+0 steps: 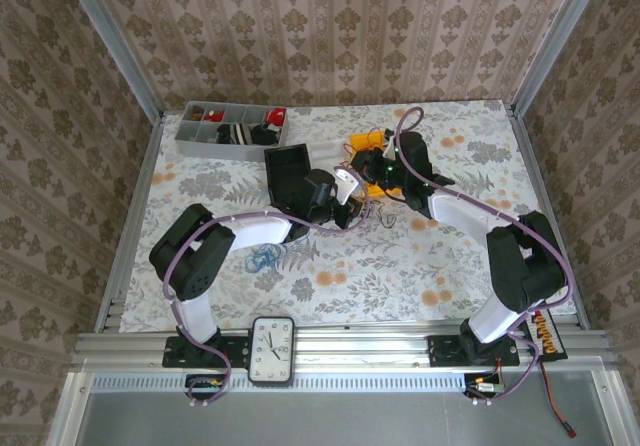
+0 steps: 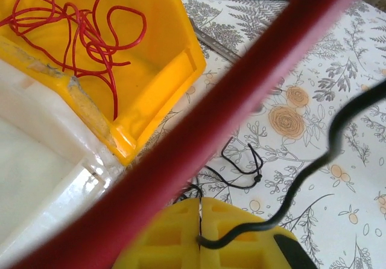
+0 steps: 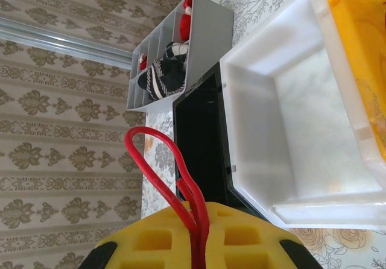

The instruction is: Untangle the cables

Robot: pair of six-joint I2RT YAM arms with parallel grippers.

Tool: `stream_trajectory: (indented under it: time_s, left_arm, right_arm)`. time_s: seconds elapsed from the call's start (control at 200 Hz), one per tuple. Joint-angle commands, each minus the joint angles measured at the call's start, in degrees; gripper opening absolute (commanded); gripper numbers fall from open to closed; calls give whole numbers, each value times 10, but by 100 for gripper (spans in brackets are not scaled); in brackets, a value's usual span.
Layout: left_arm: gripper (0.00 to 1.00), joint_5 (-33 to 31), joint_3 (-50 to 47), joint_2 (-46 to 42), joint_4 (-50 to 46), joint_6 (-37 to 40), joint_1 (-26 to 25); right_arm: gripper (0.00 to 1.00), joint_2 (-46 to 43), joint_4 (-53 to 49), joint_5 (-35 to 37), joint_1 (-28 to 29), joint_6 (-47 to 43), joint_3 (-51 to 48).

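The right gripper will next go down toward the yellow bin (image 2: 163, 70) and then let go of the red cable loop onto the curled red cable.
In the left wrist view my left gripper (image 2: 200, 208) has its yellow fingers shut on a thin black cable (image 2: 313, 166). This cable curves up to the right, and more of it lies looped on the flowered cloth (image 2: 244, 166). A blurred red cable (image 2: 199, 142) crosses diagonally close to that camera. In the right wrist view my right gripper (image 3: 202, 215) is shut on a red cable loop (image 3: 154, 160) that sticks out above its yellow fingers. More red cable (image 2: 90, 34) lies curled in the yellow bin (image 2: 163, 70). A blue cable (image 1: 263, 258) lies by the left arm. Both grippers (image 1: 345, 188) (image 1: 385, 178) meet mid-table.
A white bin (image 3: 301, 130) and a black bin (image 3: 202, 142) stand side by side next to the yellow one. A grey compartment tray (image 1: 225, 126) with small items sits at the back left. A clock (image 1: 272, 349) lies at the near edge.
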Motion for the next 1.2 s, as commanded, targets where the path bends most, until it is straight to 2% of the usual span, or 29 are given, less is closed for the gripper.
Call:
stream_trajectory:
  time_s: [0.0,0.14,0.31,0.415,0.61,0.97,1.025,1.1,1.195]
  left_arm:
    - [0,18,-15,-28,45,-35,18]
    - [0,102,-60,-67,10,-28,57]
    - [0,137,-83,-115,-105,1,96]
    - [0,128,-119,-139,-124,-2,107]
    - [0,59,-161,-166,-143,-15,108]
    - [0,92,-132,-134,-172,11,102]
    - [0,92,-133,-134,-172,10,102]
    - [0,92,-133,-134,-173,8,102]
    - [0,92,-131,-134,-176,9,101]
  right_arm:
    - [0,-28,-31,24,-5,16,-21]
    - [0,-49,-75,73,-26,18,-40]
    - [1,-63,-80,83,-57,19,-63]
    - [1,-71,-93,103,-69,9,-69]
    - [3,-50,-97,108,-81,-31,-56]
    - [6,107,-128,82,-100,-107,107]
    - [10,128,-136,80,-102,-116,131]
    - [36,151,-142,70,-104,-135,161]
    - [50,155,-169,75,-104,-163,190]
